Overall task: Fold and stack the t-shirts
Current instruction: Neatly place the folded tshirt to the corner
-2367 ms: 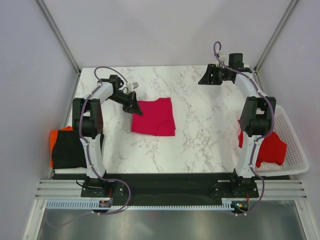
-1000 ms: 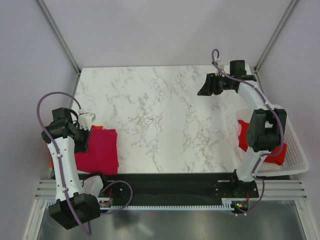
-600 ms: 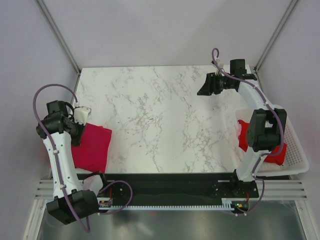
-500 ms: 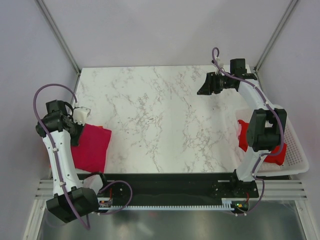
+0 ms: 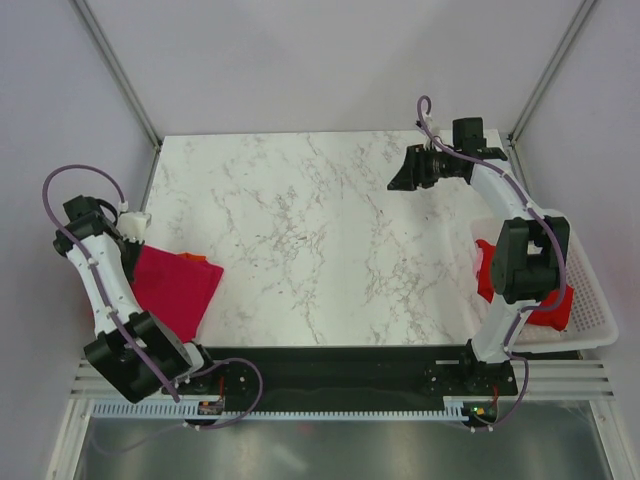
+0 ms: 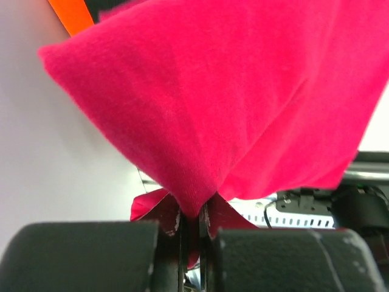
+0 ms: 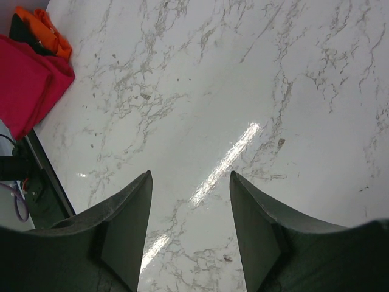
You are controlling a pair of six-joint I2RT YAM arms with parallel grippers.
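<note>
The orange t-shirt sticks out past the pink t-shirt's corner, so the robot's left gripper should move down and to the left in the top view toward the grey wall [image 6: 100, 176] and let go.
My left gripper [image 5: 133, 243] is shut on the folded crimson-pink t-shirt [image 5: 172, 288] at the table's left edge. In the left wrist view the cloth [image 6: 231, 103] fills the frame and is pinched between the jaws [image 6: 193, 214]. A strip of orange shirt [image 5: 190, 258] shows just past the pink one, and it also shows in the left wrist view [image 6: 70, 13]. The black shirt is hidden in the top view. A red shirt [image 5: 545, 302] lies in the white basket [image 5: 590, 300] on the right. My right gripper [image 5: 398, 180] is open and empty above the back right of the table; its fingers [image 7: 124, 225] frame bare marble.
The marble table [image 5: 320, 230] spans the middle. The right wrist view shows the pink shirt [image 7: 24, 85] with orange and black cloth [image 7: 37, 27] at the table's far corner. Grey walls close in on both sides.
My left gripper has carried the crimson-pink shirt from the table's middle to the left edge, over the orange and black shirts. The right gripper has shifted slightly left.
</note>
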